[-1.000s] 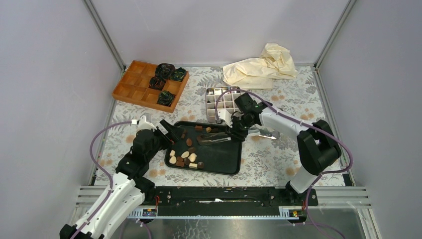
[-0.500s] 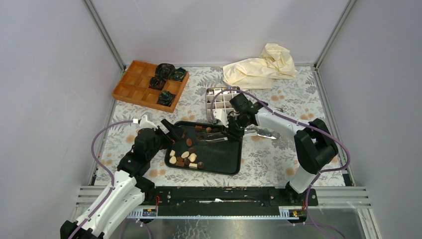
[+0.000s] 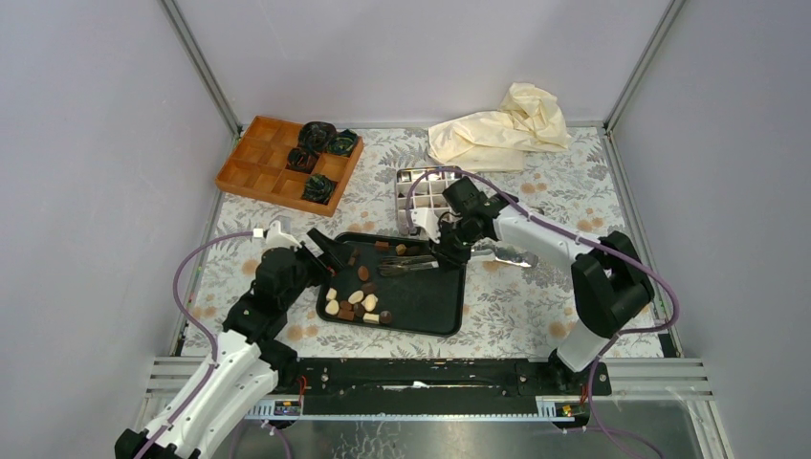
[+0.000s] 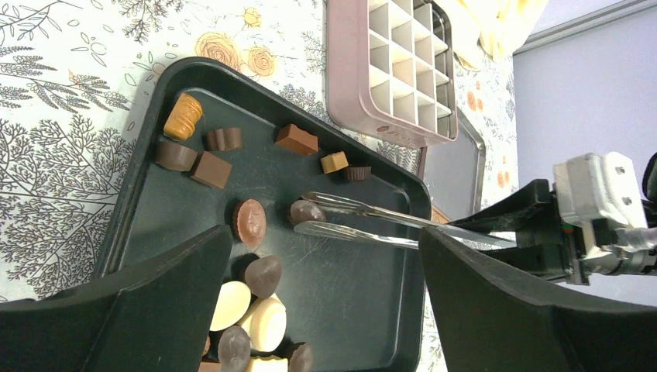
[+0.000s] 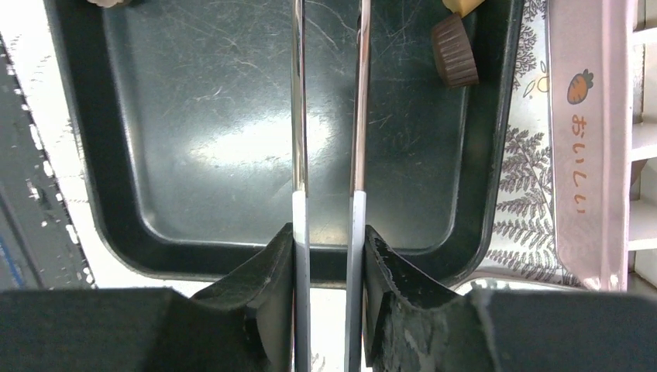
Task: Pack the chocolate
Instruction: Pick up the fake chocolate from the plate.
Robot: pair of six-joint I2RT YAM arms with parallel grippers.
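Observation:
The right gripper rises next, turns the ends of the tongs outward and releases the dark piece between them above the insert's near corner by the lid.
Several chocolate pieces (image 3: 354, 304), dark, light brown and cream, lie in a black tray (image 3: 426, 308). The left wrist view shows them closer (image 4: 263, 322). My right gripper (image 3: 449, 251) is shut on metal tongs (image 3: 406, 265) and reaches over the tray's far right rim. Its fingers press both tong arms (image 5: 298, 116) in the right wrist view. The tong tips (image 4: 372, 225) stand on either side of a dark brown piece (image 4: 307, 211) on the tray floor (image 4: 349, 287). My left gripper (image 3: 330, 251) is open and empty above the tray's left end.
A pink tin with a white grid insert (image 3: 427, 196) stands just beyond the tray. Its lid (image 3: 507, 253) lies under my right arm. An orange wooden divider box (image 3: 268, 167) with crumpled black-green paper cups (image 3: 320, 139) sits far left. A cream cloth (image 3: 507, 124) lies at the back.
My right gripper has shifted a little to the left and away from me, carrying the tongs with it. The left arm has barely moved.

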